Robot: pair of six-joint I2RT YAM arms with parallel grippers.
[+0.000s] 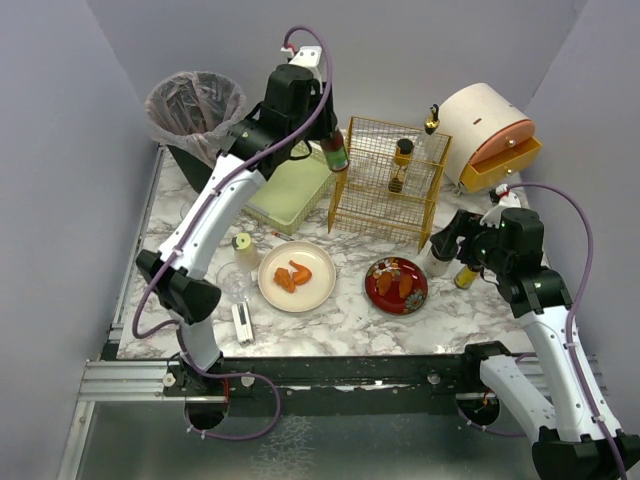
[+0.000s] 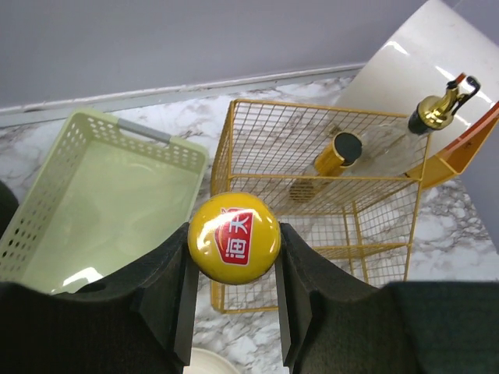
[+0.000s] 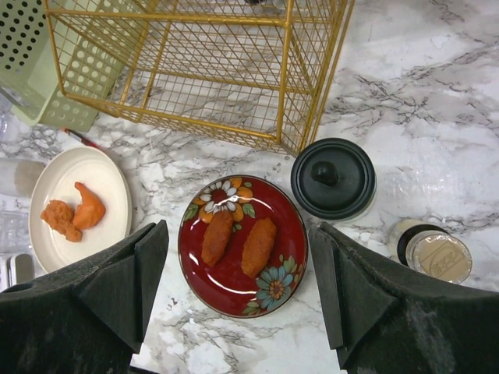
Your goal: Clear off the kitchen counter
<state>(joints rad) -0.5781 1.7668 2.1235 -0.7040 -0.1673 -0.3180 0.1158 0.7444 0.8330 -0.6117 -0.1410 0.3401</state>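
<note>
I need to move my left gripper over the gold wire rack's tray-side end [image 1: 370,168] [image 2: 259,181] next, lower the sauce bottle inside and let go of it, because there is free room beside the black-capped bottle.
The kitchen counter [image 1: 350,322] is white marble with a metal rail edge. My left gripper [image 1: 323,118] is shut on a sauce bottle [image 1: 336,157] and holds it above the gap between the pale green tray [image 1: 290,192] and the gold wire rack [image 1: 385,185]. In the left wrist view the bottle's yellow cap [image 2: 234,238] sits between my fingers [image 2: 168,273]. My right gripper [image 3: 238,269] is open and empty, above a red flowered plate [image 3: 204,274] with two fried pieces. In the top view the right gripper [image 1: 447,243] hovers right of that plate [image 1: 396,286].
A white plate [image 1: 297,276] holds fried pieces. A black-lidded jar [image 3: 334,179] and a small jar [image 3: 434,253] stand right of the red plate. A glass [image 1: 235,282] and a yellow-lidded jar [image 1: 244,245] are at left. A bin [image 1: 195,110] and an air fryer [image 1: 485,135] stand at the back.
</note>
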